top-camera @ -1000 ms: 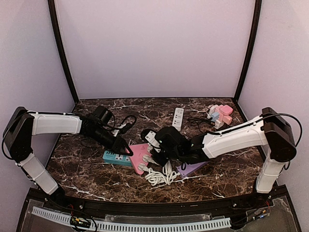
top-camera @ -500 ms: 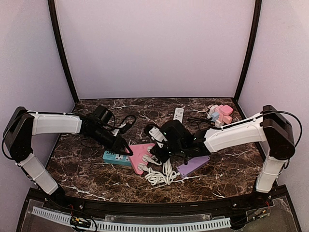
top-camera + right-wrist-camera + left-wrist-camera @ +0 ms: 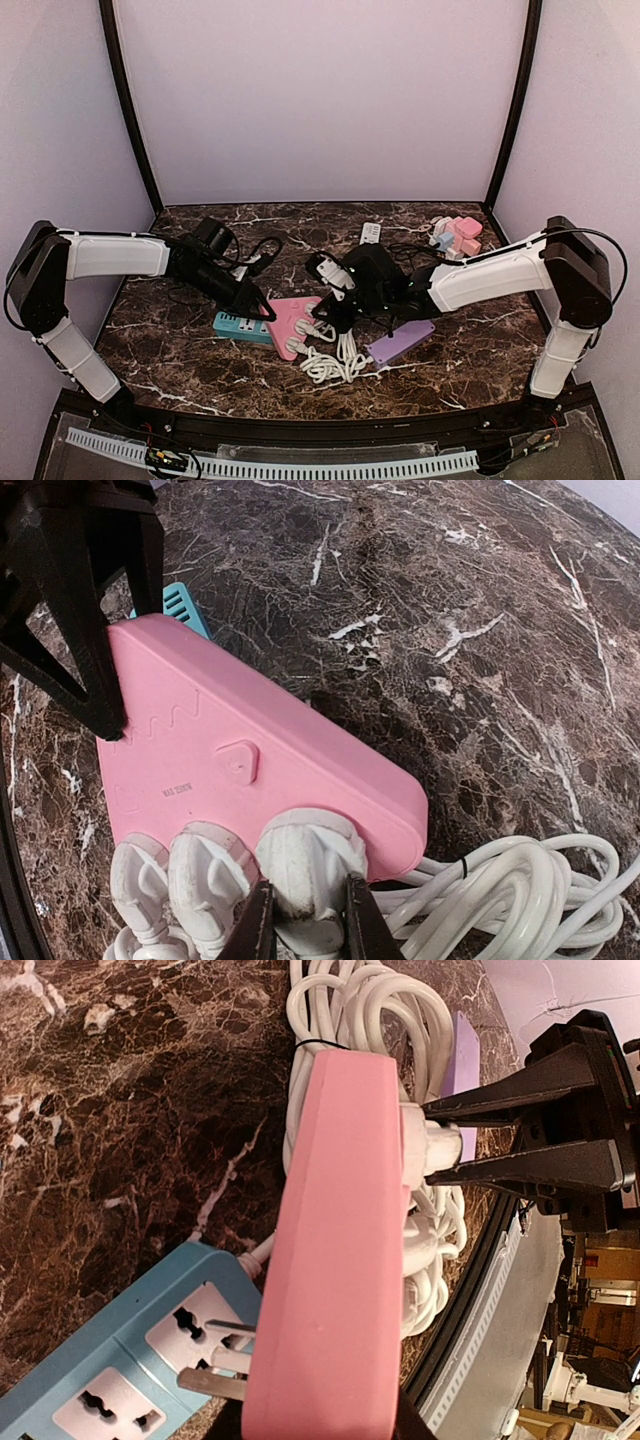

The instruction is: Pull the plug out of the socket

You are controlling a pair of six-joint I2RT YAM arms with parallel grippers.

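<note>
The bare tabletop past the pink block lies outward of my right gripper. My right gripper needs to pull the plug out, carry it outward and let go of it there.
A pink socket block [image 3: 292, 322] lies at the table's middle, with three white plugs in its near edge. My right gripper [image 3: 305, 918] is shut on the rightmost white plug [image 3: 305, 865], which sits seated in the pink block [image 3: 250, 750]. My left gripper [image 3: 262, 308] is shut on the block's left end; its black fingers [image 3: 90, 630] show in the right wrist view. In the left wrist view the pink block [image 3: 340, 1240] fills the middle, hiding my own fingertips. The gripped plug [image 3: 435, 1145] sits between the right gripper's black fingers [image 3: 530, 1090].
A blue power strip [image 3: 238, 327] lies against the pink block's left end, with metal prongs [image 3: 215, 1360] over it. A coiled white cable [image 3: 335, 365] lies in front, a purple strip [image 3: 400, 343] to the right. A white strip [image 3: 370, 235] and pink adapters [image 3: 455, 238] are at the back.
My right arm's wrist has swung back and to the right, uncovering more of the purple strip, while its fingers stay at the plugs. My left arm has not moved.
</note>
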